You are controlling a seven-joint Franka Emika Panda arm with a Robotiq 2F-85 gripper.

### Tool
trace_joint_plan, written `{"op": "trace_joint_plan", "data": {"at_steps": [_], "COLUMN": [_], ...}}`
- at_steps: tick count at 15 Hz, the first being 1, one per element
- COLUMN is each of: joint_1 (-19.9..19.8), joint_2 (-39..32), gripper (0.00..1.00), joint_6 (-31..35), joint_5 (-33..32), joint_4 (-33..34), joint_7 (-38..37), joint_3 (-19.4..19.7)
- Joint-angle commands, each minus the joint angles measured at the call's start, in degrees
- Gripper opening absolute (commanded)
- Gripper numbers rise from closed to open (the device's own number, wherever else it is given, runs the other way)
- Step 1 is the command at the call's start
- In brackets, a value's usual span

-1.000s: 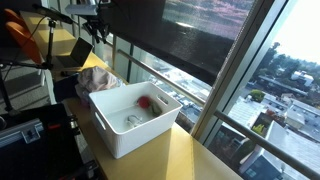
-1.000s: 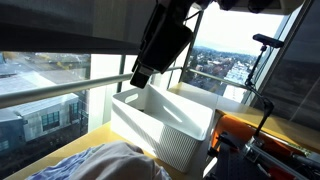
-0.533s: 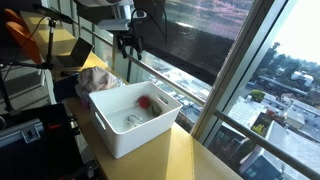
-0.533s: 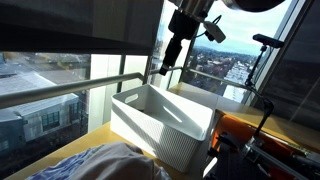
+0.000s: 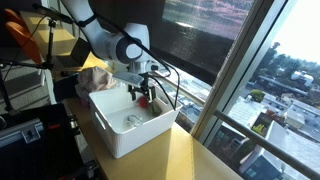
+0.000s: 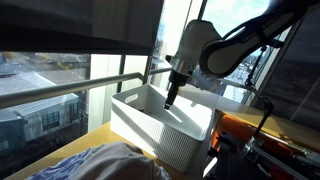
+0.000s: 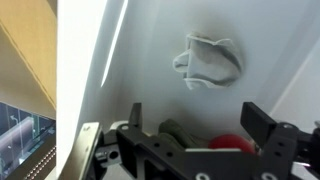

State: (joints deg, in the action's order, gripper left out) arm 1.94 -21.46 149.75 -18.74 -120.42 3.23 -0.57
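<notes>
The open gripper moves down deeper into the bin next, away from the red object, to the pale crumpled cloth ahead of its fingers.
My gripper hangs open inside the white plastic bin, just above a small red object near the bin's far wall. In the wrist view the gripper has its two dark fingers spread wide. The red object and a dull green item lie low between them, partly hidden by the gripper body. Nothing is held. A pale crumpled thing rests on the bin floor ahead of the jaws. From the other side, the gripper dips below the bin's rim.
A heap of light cloth lies beside the bin and shows up close as cloth. The bin stands on a wooden tabletop against a large window with a metal rail. An orange chair and tripods stand behind.
The arm has swung in from above and come down into the bin over the red object. The jaws have stayed wide open.
</notes>
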Motion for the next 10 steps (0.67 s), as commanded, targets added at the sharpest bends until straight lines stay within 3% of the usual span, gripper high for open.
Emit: {"op": "trace_joint_plan", "data": {"at_steps": [1,10], "joint_1": [0.9,3.5], "joint_2": [-6.3,-19.3], "gripper": [1.00,1.00], "joint_6": [2.8,3.9], "joint_5": [0.7,-0.3], "joint_4": [3.4,11.1], "joint_7": [0.8,0.9], "joint_3": [0.6,2.5]}}
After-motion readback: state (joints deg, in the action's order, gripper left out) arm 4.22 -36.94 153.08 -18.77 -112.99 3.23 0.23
